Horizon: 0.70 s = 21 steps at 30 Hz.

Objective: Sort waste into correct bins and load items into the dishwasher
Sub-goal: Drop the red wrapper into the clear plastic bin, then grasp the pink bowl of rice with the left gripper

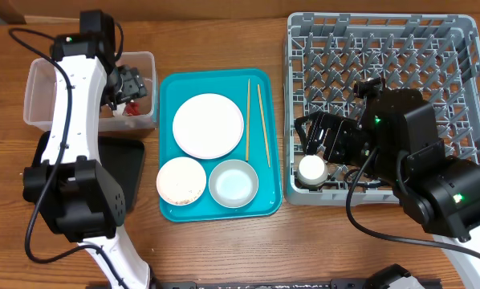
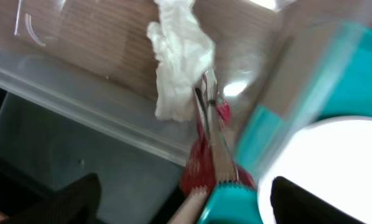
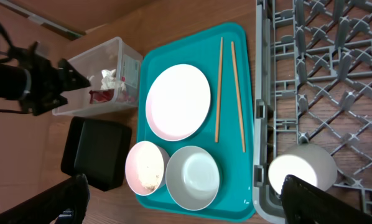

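Observation:
The left gripper moves back and down to the pink bowl's rim [image 1: 204, 172] by the pale grey bowl next, since that rim lies below it and nearer my base.
My left gripper [image 1: 132, 85] is open over the clear tub [image 1: 39, 100]. In the left wrist view its open fingers [image 2: 186, 211] hang above the red wrapper [image 2: 201, 167] and the white tissue [image 2: 176, 62], both lying in the tub. My right gripper [image 1: 324, 148] is open and empty above the grey dish rack [image 1: 384, 28]. The white cup [image 1: 312, 168] stands in the rack's front left corner, also in the right wrist view [image 3: 301, 169]. The plate [image 1: 208, 124], the pink bowl with rice grains [image 1: 181, 181], the pale grey bowl [image 1: 233, 182] and the chopsticks [image 1: 249, 120] lie on the teal tray [image 1: 169, 88].
The black tray [image 1: 128, 164] lies in front of the clear tub, partly under my left arm. The teal tray sits between the bins and the rack, close against the rack's left wall. Bare wooden table runs along the front edge.

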### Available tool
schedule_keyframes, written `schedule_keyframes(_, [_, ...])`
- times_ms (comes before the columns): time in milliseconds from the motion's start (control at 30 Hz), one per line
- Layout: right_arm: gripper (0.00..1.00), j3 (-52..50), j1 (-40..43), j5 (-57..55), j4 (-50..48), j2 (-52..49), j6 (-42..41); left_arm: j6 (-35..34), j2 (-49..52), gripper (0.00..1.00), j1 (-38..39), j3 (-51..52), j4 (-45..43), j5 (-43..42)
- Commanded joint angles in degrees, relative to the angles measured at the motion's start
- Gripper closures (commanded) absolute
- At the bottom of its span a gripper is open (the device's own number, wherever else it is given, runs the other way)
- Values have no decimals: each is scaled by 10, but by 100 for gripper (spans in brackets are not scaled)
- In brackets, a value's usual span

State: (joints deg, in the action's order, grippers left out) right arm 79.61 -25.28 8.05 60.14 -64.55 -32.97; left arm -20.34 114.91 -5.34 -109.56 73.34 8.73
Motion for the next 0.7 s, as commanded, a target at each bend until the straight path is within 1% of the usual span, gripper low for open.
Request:
schedule_keyframes(0, [0, 3, -1, -7, 5, 9, 5, 19, -78, 17, 48, -70, 72, -39])
schedule_keyframes(100, [0, 3, -1, -7, 9, 9, 5, 18, -110, 20, 97, -70, 121, -39])
schedule_keyframes(133, [0, 3, -1, -7, 16, 9, 4, 7, -128, 21, 134, -68, 153, -38])
schedule_keyframes(200, [0, 3, -1, -7, 21, 9, 4, -10, -141, 21, 174, -68, 187, -34])
schedule_keyframes(300, [0, 3, -1, -7, 26, 9, 4, -35, -151, 21, 215, -61, 220, -34])
schedule_keyframes(367, [0, 3, -1, -7, 30, 9, 4, -53, -157, 20, 242, -30, 224, -34])
schedule_keyframes(433, [0, 3, -1, -7, 32, 9, 4, -82, -158, 20, 256, 14, 214, -32])
schedule_keyframes(467, [0, 3, -1, -7, 34, 9, 4, -95, -158, 23, 259, 41, 203, -32])
schedule_keyframes(500, [0, 3, -1, -7, 34, 9, 4, -108, -158, 27, 261, 71, 189, -33])
schedule_keyframes(533, [0, 3, -1, -7, 34, 9, 4, -124, -158, 34, 261, 110, 165, -33])
schedule_keyframes(567, [0, 3, -1, -7, 34, 9, 4, -133, -158, 37, 260, 134, 149, -33])
schedule_keyframes(633, [0, 3, -1, -7, 34, 9, 4, -152, -158, 38, 257, 212, 92, -43])
schedule_keyframes(667, [0, 3, -1, -7, 34, 9, 4, -157, -158, 38, 253, 266, 47, -65])
